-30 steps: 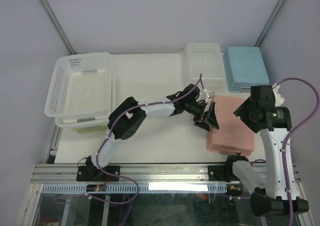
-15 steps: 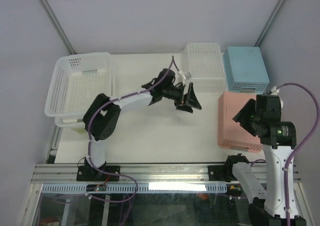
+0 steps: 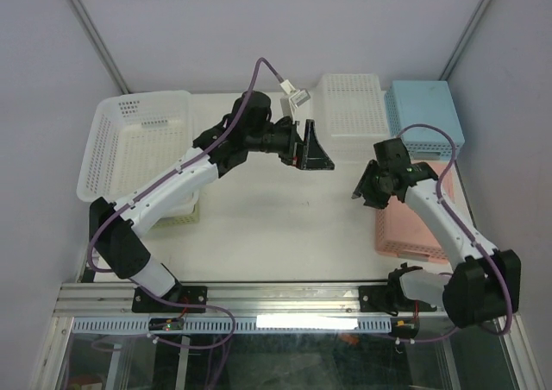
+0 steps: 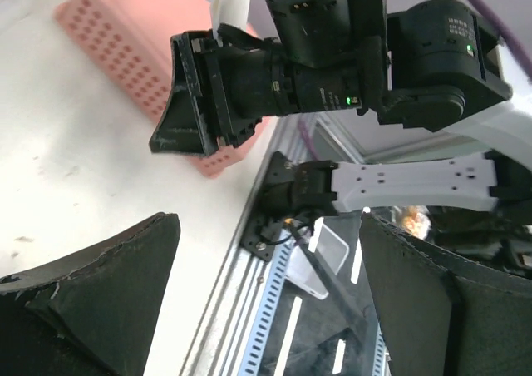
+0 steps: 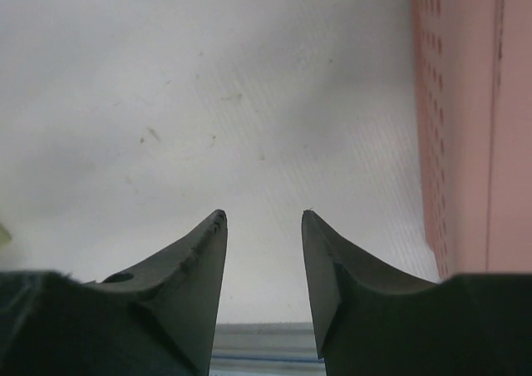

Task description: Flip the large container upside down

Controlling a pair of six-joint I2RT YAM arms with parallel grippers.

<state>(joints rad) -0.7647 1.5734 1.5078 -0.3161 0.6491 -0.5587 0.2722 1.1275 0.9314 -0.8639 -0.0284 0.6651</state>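
Observation:
The gripper's fingers face away. Next I should turn my left gripper to the left in the top view, then move it down onto the container's rim beside the bare tabletop.
The large container (image 3: 138, 144), a white perforated basket with a flared rim, sits upright at the table's left, nested on a smaller basket (image 3: 168, 216). My left gripper (image 3: 317, 153) is open and empty, held above the table's back middle, well right of the container. In the left wrist view (image 4: 266, 226) its jaws stand wide apart and face my right arm. My right gripper (image 3: 364, 191) is open and empty, low over the table by the pink basket's left edge. It also shows in the right wrist view (image 5: 263, 214). The container shows in neither wrist view.
A pink perforated basket (image 3: 414, 226) lies upside down at the right, seen also in the right wrist view (image 5: 465, 126) and the left wrist view (image 4: 116, 43). A smaller white basket (image 3: 349, 105) and a blue basket (image 3: 424, 118) lie upside down at the back right.
My left arm has swung back and left, away from the pink basket. The pink basket has shifted right. My right arm has lowered and reached in to the basket's left edge.

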